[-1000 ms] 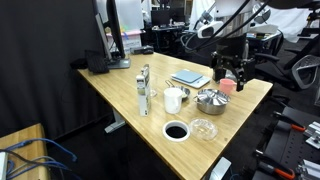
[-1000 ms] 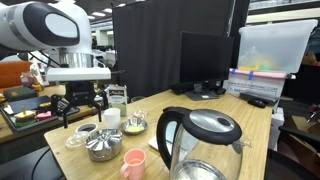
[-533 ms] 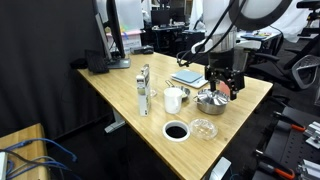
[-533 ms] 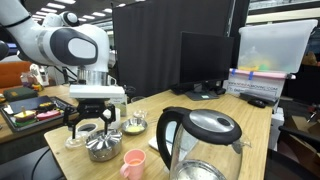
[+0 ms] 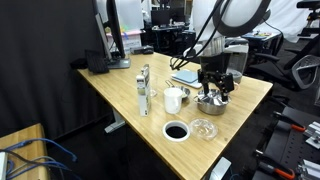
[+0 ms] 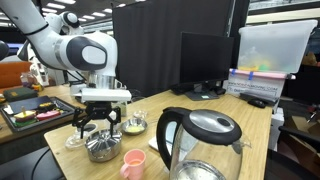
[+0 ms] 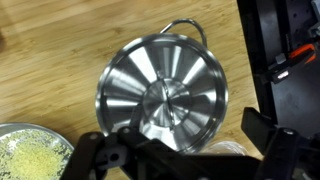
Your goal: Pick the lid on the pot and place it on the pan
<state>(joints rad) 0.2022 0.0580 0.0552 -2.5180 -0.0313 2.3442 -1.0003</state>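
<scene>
I need to move my gripper a little to the left in the wrist view before I close its fingers on the knob (image 5: pixel 213 95) (image 7: pixel 166 92).
The small shiny steel pot (image 5: pixel 210 103) stands on the wooden table, closed by its steel lid (image 7: pixel 163 95) with a knob in the middle. It also shows under the arm in an exterior view (image 6: pixel 101 149). My gripper (image 5: pixel 213 86) hangs straight above the lid, open and empty, a little above it. It also shows in the other exterior view (image 6: pixel 100 124). In the wrist view its dark fingers (image 7: pixel 182 150) frame the lower edge, one on each side of the lid. A round cable hole with a white rim is near the table's front edge.
A white mug (image 5: pixel 174 99) stands beside the pot. A clear glass dish (image 5: pixel 203 128) lies next to the cable hole. A bowl of yellow food (image 7: pixel 25 155), a pink cup (image 6: pixel 133 162) and a glass kettle (image 6: pixel 195 140) are nearby. A light blue kitchen scale (image 5: pixel 188 77) lies behind.
My gripper has moved from beyond the pot to straight above it and come down toward the lid. It stays open.
</scene>
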